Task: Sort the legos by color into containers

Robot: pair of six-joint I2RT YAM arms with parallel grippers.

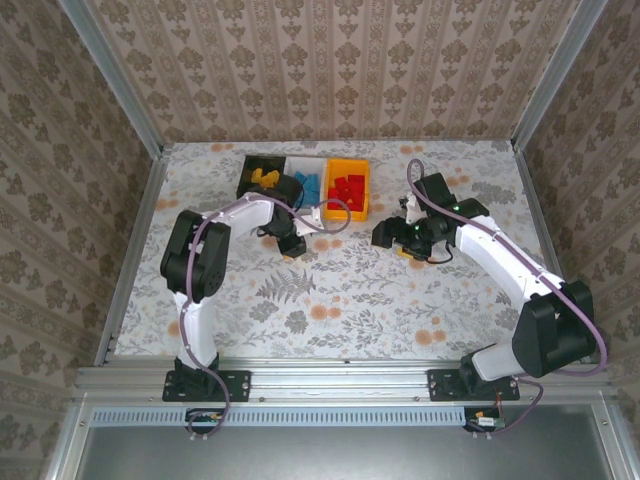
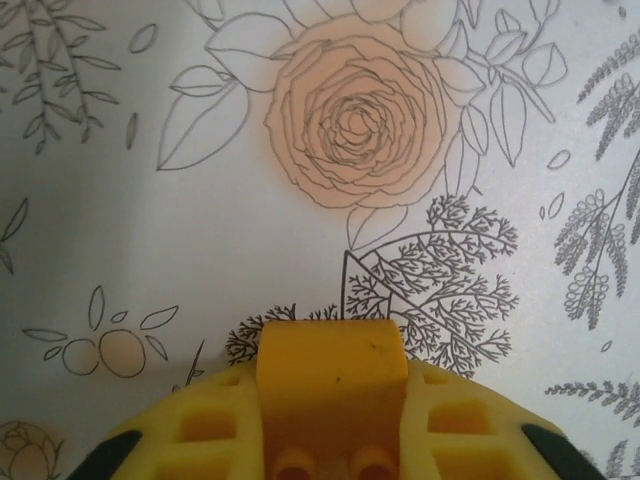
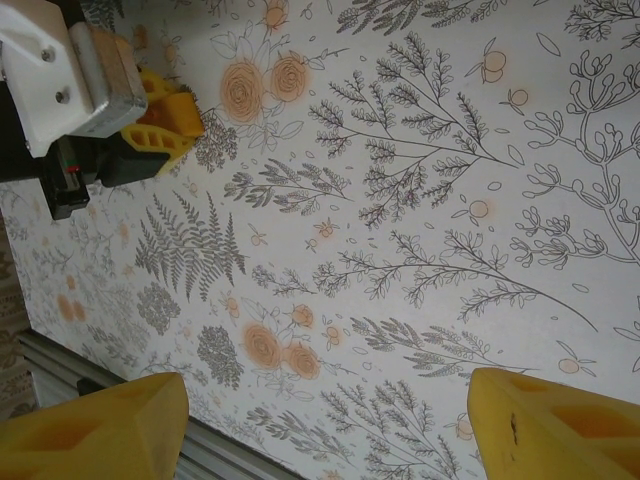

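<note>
The yellow-orange lego goes up and outward in my left gripper over the black container (image 1: 247, 178) next and gets released there, because yellow legos already lie inside.
A yellow-orange lego (image 2: 330, 360) sits between the yellow fingers of my left gripper (image 2: 330, 405), which is shut on it just above the floral table. From above, that gripper (image 1: 293, 247) hangs in front of the containers. The black container (image 1: 247, 178) holds yellow legos, the white one (image 1: 305, 165) blue legos (image 1: 308, 185), and the orange-yellow one (image 1: 347, 205) red legos (image 1: 346, 187). My right gripper (image 3: 325, 440) is open with nothing between its fingers (image 3: 100, 430). It hovers right of centre (image 1: 405, 243). In the right wrist view the left gripper (image 3: 150, 135) shows holding the lego (image 3: 185, 112).
The floral tablecloth (image 1: 340, 290) covers the table between the arms and the front rail (image 1: 340, 375). Metal frame posts (image 1: 135, 210) and patterned walls close in the sides and back. The three bins stand side by side at the back centre.
</note>
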